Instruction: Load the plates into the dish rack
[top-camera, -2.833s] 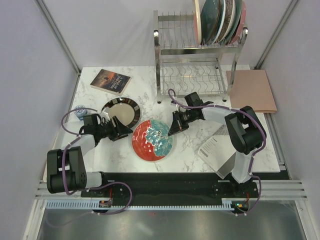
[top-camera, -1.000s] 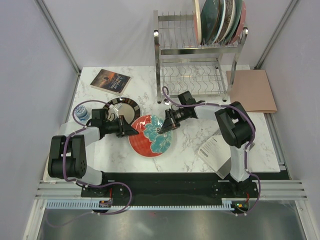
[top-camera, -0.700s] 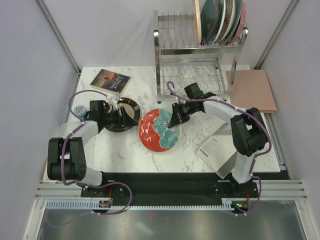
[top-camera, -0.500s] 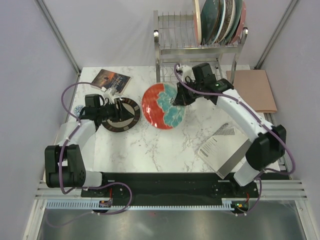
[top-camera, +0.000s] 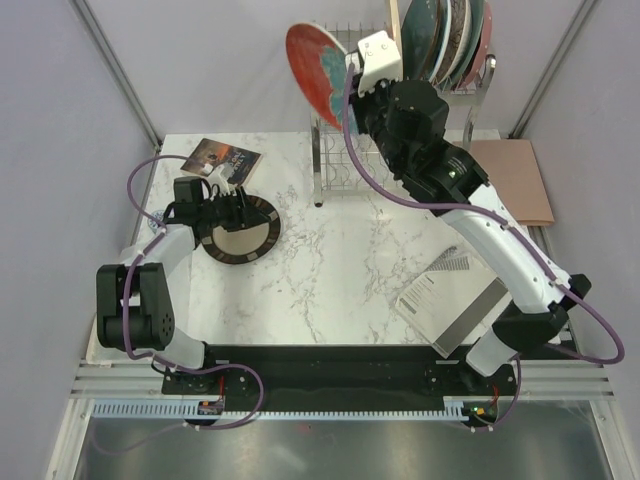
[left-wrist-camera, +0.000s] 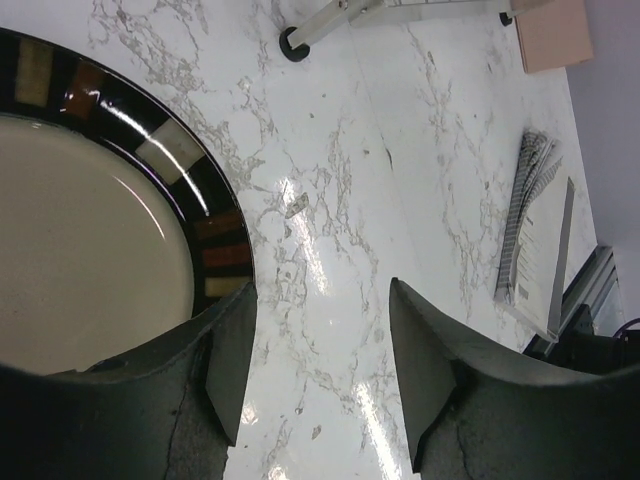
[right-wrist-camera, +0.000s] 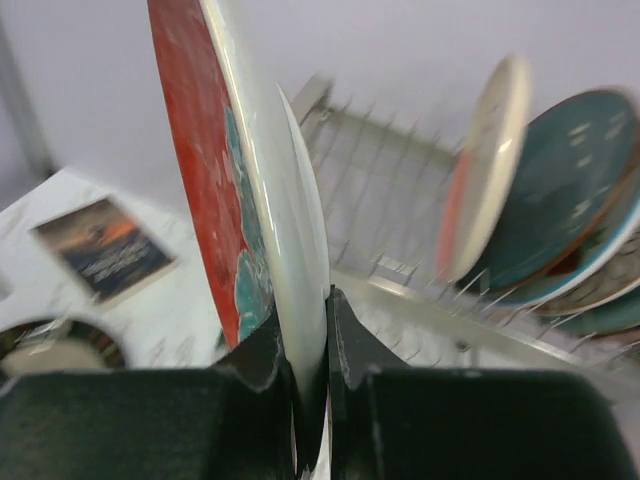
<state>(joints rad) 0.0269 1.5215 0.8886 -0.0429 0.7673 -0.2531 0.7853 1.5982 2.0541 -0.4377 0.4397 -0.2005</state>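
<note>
I should next move my right gripper outward, turn the red plate parallel to the plates in the rack and lower it into the empty slot (top-camera: 377, 24) (right-wrist-camera: 412, 266) beside the cream plate.
My right gripper (top-camera: 352, 75) is shut on the rim of the red plate with the teal flower (top-camera: 315, 66) and holds it upright, high up, just left of the silver dish rack's (top-camera: 340, 100) top tier. In the right wrist view the plate (right-wrist-camera: 230, 190) stands on edge between the fingers (right-wrist-camera: 345, 345). Several plates (top-camera: 445, 40) stand in the rack's top right slots. The dark brown plate with a patterned rim (top-camera: 243, 230) lies flat on the table at the left. My left gripper (top-camera: 232, 205) is open over its far edge; in the left wrist view the plate (left-wrist-camera: 90, 230) lies beside the left finger.
A dark blue book with a sunset picture on its cover (top-camera: 221, 161) lies at the back left. A pink folder (top-camera: 510, 180) lies right of the rack. An open printed booklet (top-camera: 440, 290) lies at the front right. A small blue-white cup (top-camera: 158, 217) sits behind the left arm.
My right gripper has lifted the red plate off the table, tipped it upright and raised it to the rack's top tier. My left gripper moved back over the dark brown plate.
</note>
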